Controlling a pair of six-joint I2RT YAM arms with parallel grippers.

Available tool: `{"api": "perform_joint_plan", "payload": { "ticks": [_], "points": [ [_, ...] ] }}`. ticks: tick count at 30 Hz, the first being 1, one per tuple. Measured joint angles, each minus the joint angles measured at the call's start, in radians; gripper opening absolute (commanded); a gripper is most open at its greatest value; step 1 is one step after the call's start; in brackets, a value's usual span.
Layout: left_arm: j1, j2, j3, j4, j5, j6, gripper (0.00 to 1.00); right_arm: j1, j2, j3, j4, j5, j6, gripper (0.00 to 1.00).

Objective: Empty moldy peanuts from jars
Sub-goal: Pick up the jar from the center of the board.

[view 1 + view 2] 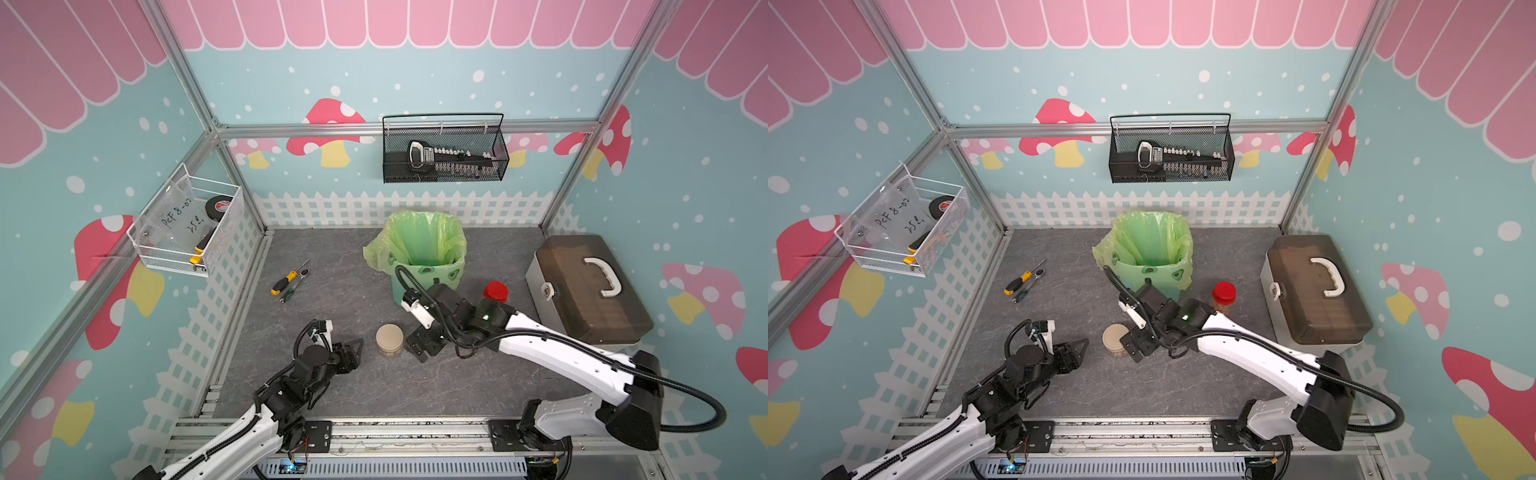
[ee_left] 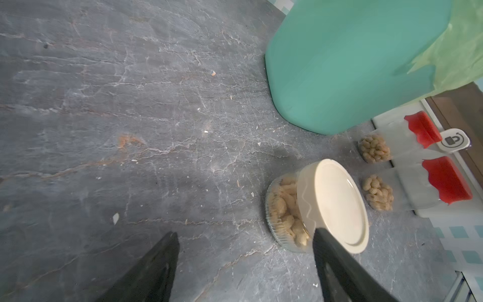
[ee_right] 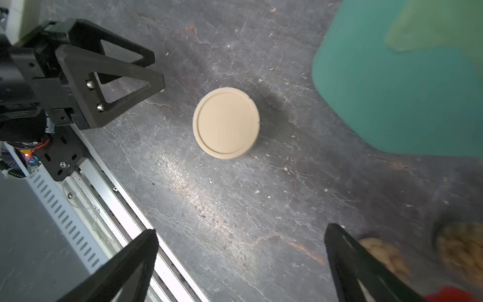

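The beige lid shuts the peanuts inside the jar, so my right gripper will shift toward the left gripper, then go down around the beige lid's rim to close.
A clear jar with a beige lid stands on the grey floor mat between my two grippers, and its moldy peanuts show through the wall. My left gripper is open just left of it with nothing between the fingers; one finger overlaps the jar's edge in the left wrist view. My right gripper is open and empty just right of the beige lid. Two red-lidded jars holding peanuts stand further right. Both top views show only one red lid, behind my right arm.
The teal bin lined with a green bag stands just behind the jars. A brown-lidded toolbox sits at the right wall. A screwdriver and a ratchet lie at the back left. Wire baskets hang on the walls.
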Motion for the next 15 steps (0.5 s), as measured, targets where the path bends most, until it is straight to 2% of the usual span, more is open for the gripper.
{"api": "perform_joint_plan", "payload": {
  "ticks": [3, 15],
  "points": [
    [0.000, -0.001, -0.017, 0.016, 0.002, 0.002, 0.84, 0.034, 0.104, 0.030, 0.048, 0.027, 0.024, 0.99],
    [0.000, 0.012, -0.055, 0.079, 0.010, 0.009, 0.87, 0.034, 0.367, 0.188, 0.117, 0.078, 0.057, 0.97]
  ]
}}
